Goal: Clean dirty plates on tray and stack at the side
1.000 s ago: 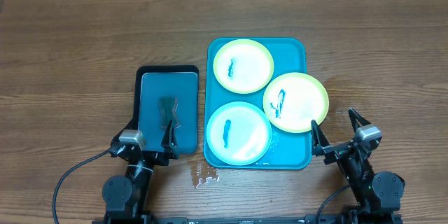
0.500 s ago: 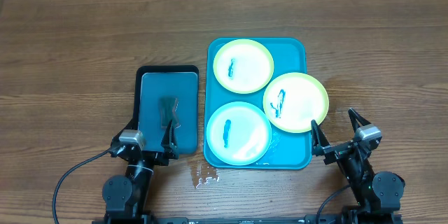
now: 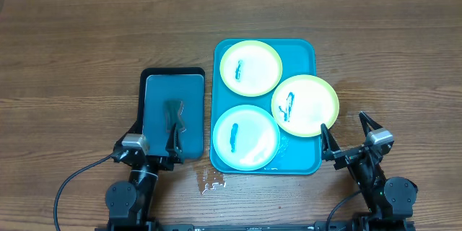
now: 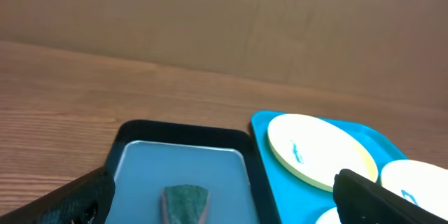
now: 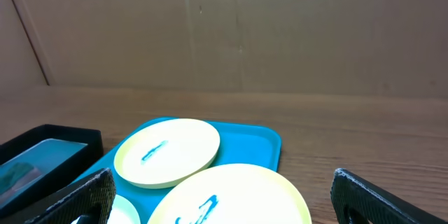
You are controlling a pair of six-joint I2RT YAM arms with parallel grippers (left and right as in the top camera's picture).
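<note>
The right gripper tips downward over the turquoise tray (image 3: 299, 157) next, then lowers onto the front plate's rim, where empty tray leaves finger room.
The turquoise tray (image 3: 299, 157) holds three smeared plates: one at the back (image 3: 250, 68), one at the right (image 3: 304, 105) overhanging the tray's rim, one at the front (image 3: 245, 136) with a pale rim. My left gripper (image 3: 153, 143) is open and empty at the near end of the black-rimmed tray. My right gripper (image 3: 348, 136) is open and empty, just right of the turquoise tray's front corner. In the right wrist view the right plate (image 5: 231, 196) lies between my fingers, the back plate (image 5: 166, 151) beyond it.
A black-rimmed grey-blue tray (image 3: 171, 81) left of the turquoise tray holds a dark green sponge (image 3: 174, 115), seen also in the left wrist view (image 4: 185, 203). A small wet patch (image 3: 211, 182) lies on the wooden table near the front. A cardboard wall stands behind the table.
</note>
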